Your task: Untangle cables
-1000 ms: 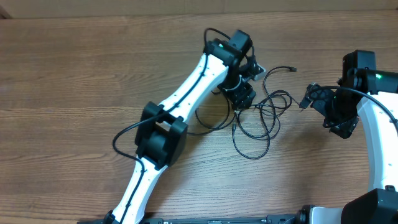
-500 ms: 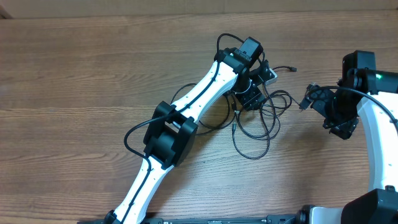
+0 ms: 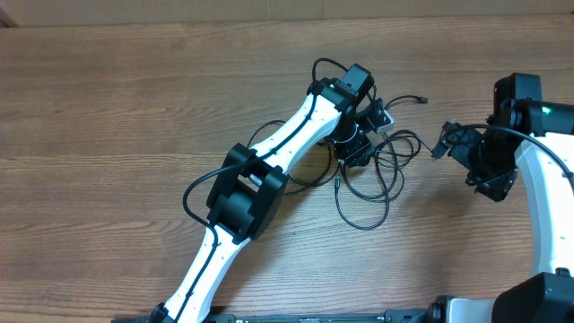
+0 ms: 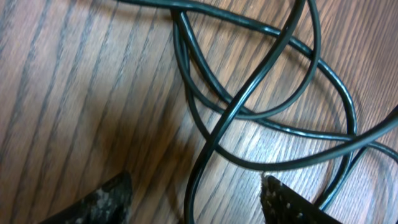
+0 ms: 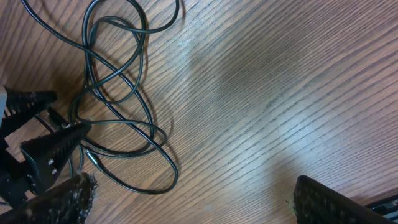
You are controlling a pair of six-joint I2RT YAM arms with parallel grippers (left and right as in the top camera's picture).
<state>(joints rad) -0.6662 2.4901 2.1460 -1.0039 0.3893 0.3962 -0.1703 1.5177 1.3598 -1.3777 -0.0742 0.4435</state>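
Next, my left gripper keeps its fingers low at the piece of black cable [image 4: 189, 198] and shuts them around it, as the piece already runs between the open fingers.
The cables [image 3: 386, 166] lie in a loose black tangle on the wooden table, right of centre. My left gripper [image 3: 359, 148] hangs low over the tangle's left part. In the left wrist view its jaws [image 4: 196, 202] stand open, with one strand running up between the fingertips and crossing loops [image 4: 249, 93] just ahead; neither finger touches the strand. My right gripper [image 3: 459, 160] is open to the right of the tangle, apart from it. In the right wrist view the cables [image 5: 149, 191] lie to the upper left, and bare wood lies between the wide fingers [image 5: 196, 202].
One plug end [image 3: 421, 100] sticks out at the tangle's far right, and a silver-tipped plug [image 5: 90, 158] lies near the left gripper's fingers [image 5: 43, 149]. The left arm [image 3: 251, 188] slants across the table's middle. The right arm's base [image 3: 547, 224] is at the right edge.
The left arm lowered toward the tangle, shifting only slightly sideways. Its jaws have narrowed a little. The right arm and the cables have not moved.
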